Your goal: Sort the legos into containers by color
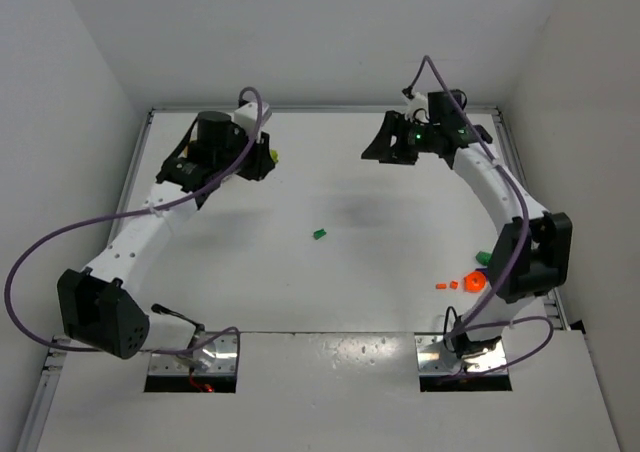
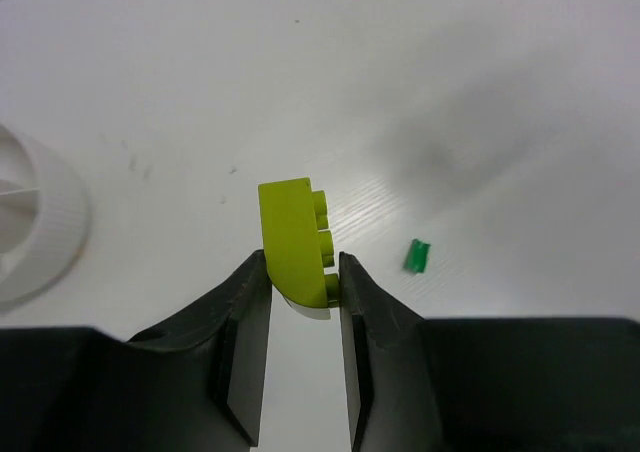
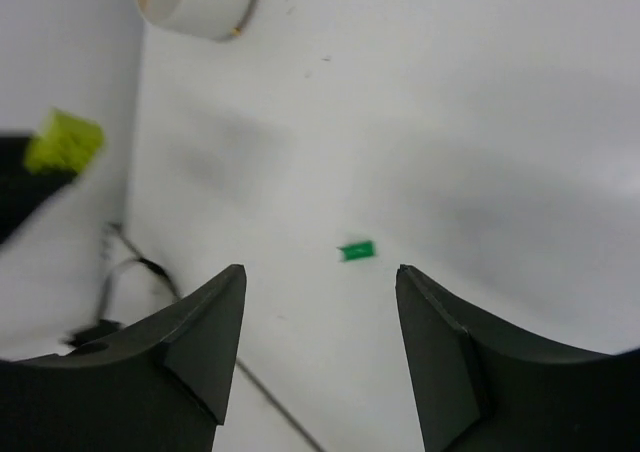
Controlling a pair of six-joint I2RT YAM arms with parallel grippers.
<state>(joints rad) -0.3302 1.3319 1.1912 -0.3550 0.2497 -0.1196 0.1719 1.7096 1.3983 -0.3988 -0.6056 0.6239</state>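
My left gripper swings left in the top view over the open near section of the white divided dish [image 2: 35, 222] next and releases the yellow-green lego.
My left gripper [image 2: 303, 262] is shut on a yellow-green lego brick [image 2: 296, 237], held above the table with its studs facing right. The same brick [image 1: 272, 155] shows at the left gripper [image 1: 262, 160] in the top view and at the left edge of the right wrist view [image 3: 62, 140]. The white divided dish [image 2: 35, 222] lies to the left of it, partly cut off; it also appears [image 3: 200, 2] far ahead of my right gripper [image 3: 320, 269]. That gripper is open and empty, high over a small green brick [image 3: 356, 251] mid-table [image 1: 320, 234].
Small orange pieces [image 1: 440, 285] and a rounder orange piece [image 1: 474, 281] lie beside the right arm's elbow, with a green brick [image 1: 484, 257] next to them. White walls close the table on the left, the back and the right. A dark cable [image 3: 150, 267] runs along the left wall.
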